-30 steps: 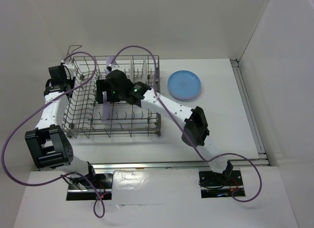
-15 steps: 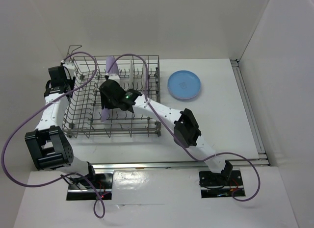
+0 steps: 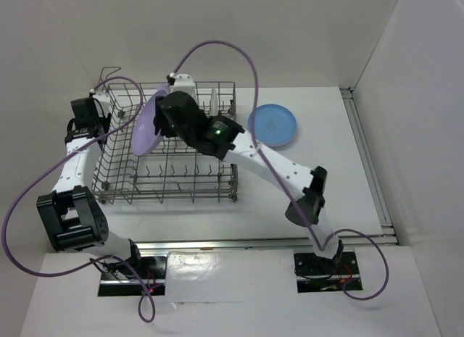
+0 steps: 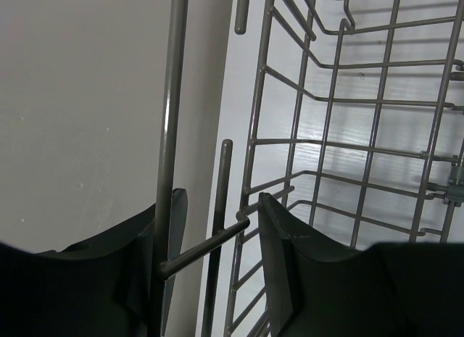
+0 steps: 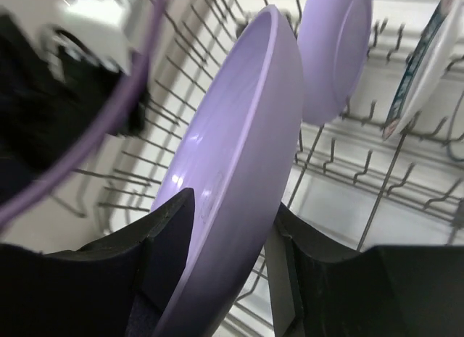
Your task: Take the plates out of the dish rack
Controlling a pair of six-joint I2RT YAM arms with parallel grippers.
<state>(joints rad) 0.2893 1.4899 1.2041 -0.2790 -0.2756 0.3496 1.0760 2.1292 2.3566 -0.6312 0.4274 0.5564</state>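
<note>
My right gripper holds the lavender plate and should swing it over to the blue plate beside the rack, then lower it still tilted onto that plate and let go, so that it settles level.
The grey wire dish rack (image 3: pixel 123 179) stands at the left of the table. My right gripper (image 3: pixel 164 119) is shut on a lavender plate (image 3: pixel 146 128), holding it tilted above the rack's back-left part. In the right wrist view this plate (image 5: pixel 239 156) fills the gap between both fingers of the right gripper (image 5: pixel 232 214). Behind it, a second lavender plate (image 5: pixel 333 54) and a white plate with a dark-blue patterned rim (image 5: pixel 429 54) stand among the tines. My left gripper (image 4: pixel 217 214) is shut on the wires of the rack's left edge (image 4: pixel 168 134).
A blue plate (image 3: pixel 272 125) lies flat on the table to the right of the rack. A white plate (image 3: pixel 214 103) stands upright at the rack's back. Purple cables (image 3: pixel 232 51) arch over the rack. White walls close in at the left and back.
My right gripper has lifted the lavender plate out of the tines, up and toward the back left. The plate now tilts face-on above the rack. The left arm has not moved.
</note>
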